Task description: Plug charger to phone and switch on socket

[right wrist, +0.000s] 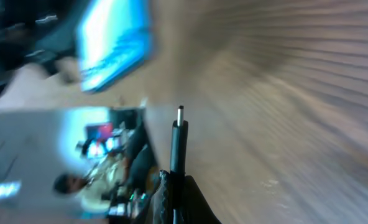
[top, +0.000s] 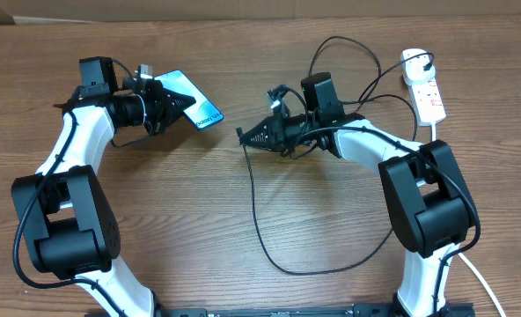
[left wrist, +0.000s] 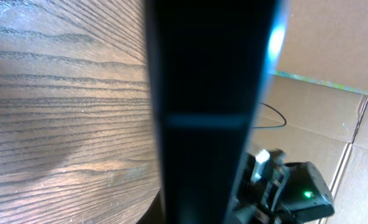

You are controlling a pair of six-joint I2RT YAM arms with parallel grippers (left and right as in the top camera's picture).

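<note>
My right gripper should move down to the bare tabletop below it, to the right in the overhead view and away from the phone [top: 196,100], to let go of the charger.
My left gripper [top: 172,104] is shut on the phone [top: 196,100], holding it off the table with its blue screen tilted up. In the left wrist view the phone's dark edge [left wrist: 209,112] fills the middle and hides the fingers. To its right, my right gripper [top: 247,136] is shut on the charger [top: 253,202] just behind its plug tip [right wrist: 179,124]. The tip points toward the phone [right wrist: 112,46], a gap away. The black cable loops down across the table. The socket [top: 425,86] lies at the far right, white with red-marked switches.
A thick white cord [top: 476,277] runs from the socket down the right side. Black cable loops [top: 348,53] lie behind my right arm. Cardboard [left wrist: 333,56] lines the table's back edge. The charger's slack loop [top: 304,269] lies near the front middle.
</note>
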